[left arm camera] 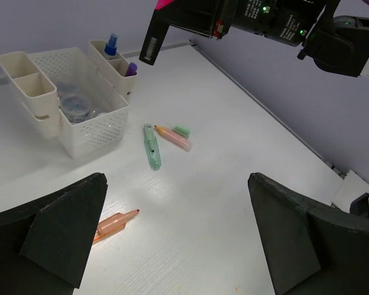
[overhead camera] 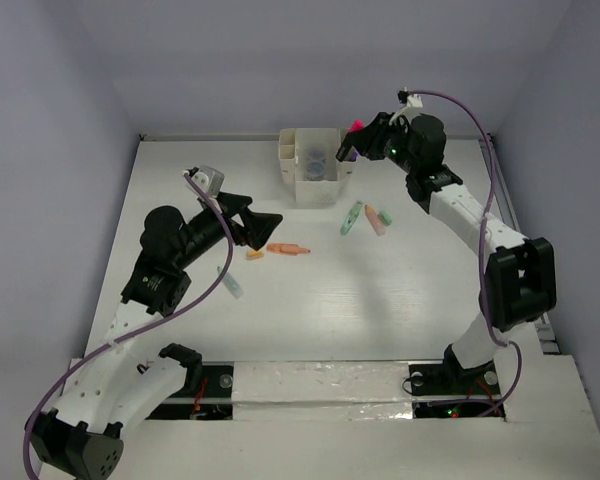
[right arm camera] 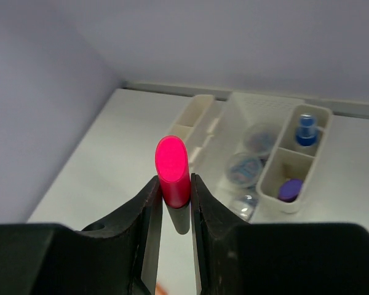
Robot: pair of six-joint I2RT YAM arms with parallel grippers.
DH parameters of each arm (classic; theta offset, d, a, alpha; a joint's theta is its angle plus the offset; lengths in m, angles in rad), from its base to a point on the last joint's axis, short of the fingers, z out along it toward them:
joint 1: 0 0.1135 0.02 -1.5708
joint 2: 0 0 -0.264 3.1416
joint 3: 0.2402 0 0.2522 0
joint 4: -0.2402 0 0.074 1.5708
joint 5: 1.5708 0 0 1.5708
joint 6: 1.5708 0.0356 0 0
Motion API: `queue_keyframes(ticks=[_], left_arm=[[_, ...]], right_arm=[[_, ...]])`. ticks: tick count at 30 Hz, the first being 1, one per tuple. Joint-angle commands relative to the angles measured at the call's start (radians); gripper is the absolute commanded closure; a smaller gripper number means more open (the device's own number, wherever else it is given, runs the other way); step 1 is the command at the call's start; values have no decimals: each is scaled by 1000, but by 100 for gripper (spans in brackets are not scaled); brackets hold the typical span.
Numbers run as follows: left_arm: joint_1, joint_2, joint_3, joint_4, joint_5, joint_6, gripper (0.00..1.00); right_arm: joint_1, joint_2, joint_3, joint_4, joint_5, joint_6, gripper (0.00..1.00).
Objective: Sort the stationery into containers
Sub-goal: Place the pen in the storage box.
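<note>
The organizer's section with the purple-topped item in it still has open room. My right gripper will turn over that section next, then lower the upright pink marker into it.
My right gripper (right arm camera: pixel 173 185) is shut on a pink marker (right arm camera: pixel 172 160) that stands upright between its fingers, held in the air just right of the white organizer (overhead camera: pixel 302 182). The organizer's middle compartment holds round lidded tubs (right arm camera: pixel 243 167). One side compartment holds a blue-capped bottle (right arm camera: pixel 305 129), another a purple-topped item (right arm camera: pixel 289 189). My left gripper (left arm camera: pixel 178 239) is open and holds nothing, high over the table. An orange marker (left arm camera: pixel 114 223) lies by its left finger. Further off lie a mint green marker (left arm camera: pixel 152 146) and a peach marker (left arm camera: pixel 174 137), side by side.
A small orange piece (overhead camera: pixel 254 254) lies left of the orange marker (overhead camera: pixel 288 248). A pale small item (overhead camera: pixel 235 286) rests near the left arm's cable. Walls close the table at the back and on both sides.
</note>
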Motion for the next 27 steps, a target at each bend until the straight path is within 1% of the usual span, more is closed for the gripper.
queue_keyframes(ticks=[1,3,4,9,10,13,16,27], left_arm=[[-2,-22,34,3,-48,21,1],[-2,-24,36,-6,-64,25,1],[-2,-24,37,-9,-71,31,1],[-13,-16,42,-29,-110,45,1],[-13,-16,42,-29,-114,47,1],[-13,-13,45,-34,-120,50,1],[-13,-10,45,-34,-121,53,1],[-13,-4,47,-32,-115,53,1]], right_arm=[[-12,63,99,-19,188,-93,100],[-12,112,123,-11,219,-108,100],[-12,127,140,0,260,-112,100],[-12,178,140,66,337,-119,100],[-12,192,143,79,373,-125,100],[-12,219,148,112,372,-134,100],[-12,252,182,102,368,-139,100],[-12,321,211,116,383,-125,100]])
